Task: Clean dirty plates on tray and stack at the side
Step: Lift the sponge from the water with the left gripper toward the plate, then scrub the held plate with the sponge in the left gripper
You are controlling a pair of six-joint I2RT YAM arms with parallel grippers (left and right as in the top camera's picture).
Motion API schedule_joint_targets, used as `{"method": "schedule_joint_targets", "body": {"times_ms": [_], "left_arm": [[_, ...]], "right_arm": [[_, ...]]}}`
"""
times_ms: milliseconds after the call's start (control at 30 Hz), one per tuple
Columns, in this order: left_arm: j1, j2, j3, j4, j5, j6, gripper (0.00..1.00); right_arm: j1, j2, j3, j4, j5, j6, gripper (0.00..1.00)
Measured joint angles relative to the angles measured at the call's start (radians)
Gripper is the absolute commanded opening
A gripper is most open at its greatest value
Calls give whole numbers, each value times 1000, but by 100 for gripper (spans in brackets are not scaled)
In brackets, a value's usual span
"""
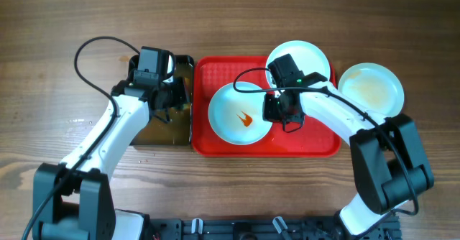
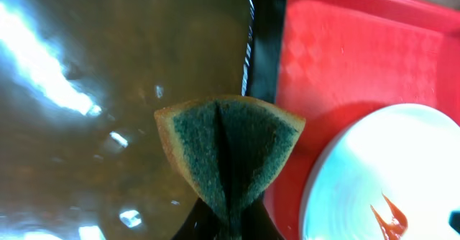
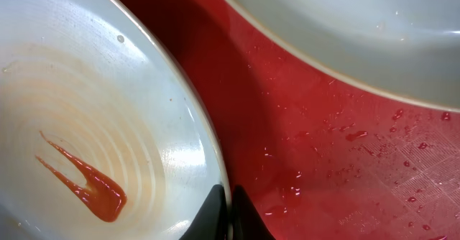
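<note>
My left gripper is above the black tray's brownish liquid [image 1: 177, 118]. Next it will go across to the plate to wipe its smear [image 1: 241, 114], then come back, lower and let go of the sponge.
A white plate with an orange-red sauce smear [image 1: 241, 114] lies on the red tray [image 1: 316, 145]. My right gripper [image 1: 276, 108] is shut on this plate's right rim [image 3: 215, 169]. A second white plate [image 1: 310, 59] rests on the tray's far right corner, partly under my right arm. A third plate with brownish residue [image 1: 371, 89] lies on the table right of the tray. My left gripper [image 1: 164, 95] is shut on a folded green sponge [image 2: 227, 145] above the black tray [image 1: 169, 128]. The smeared plate also shows in the left wrist view [image 2: 381, 175].
The black tray holds brownish liquid [image 2: 93, 118] and touches the red tray's left edge [image 2: 287, 75]. Water drops lie on the red tray floor [image 3: 345, 146]. Bare wooden table surrounds both trays.
</note>
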Motion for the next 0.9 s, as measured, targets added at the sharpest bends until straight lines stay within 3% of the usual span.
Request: {"method": "schedule_joint_targets", "body": {"times_ms": [233, 433, 700, 900], "left_arm": [[-16, 19, 0, 61, 312, -51, 4], [-165, 193, -1, 298, 537, -186, 4], [-309, 364, -2, 504, 623, -331, 4], [-317, 411, -2, 518, 627, -380, 4]], "right_arm": [[0, 0, 0, -1, 0, 0, 4], [0, 0, 0, -4, 0, 0, 4], [0, 0, 0, -4, 0, 0, 4], [0, 0, 0, -4, 0, 0, 4]]}}
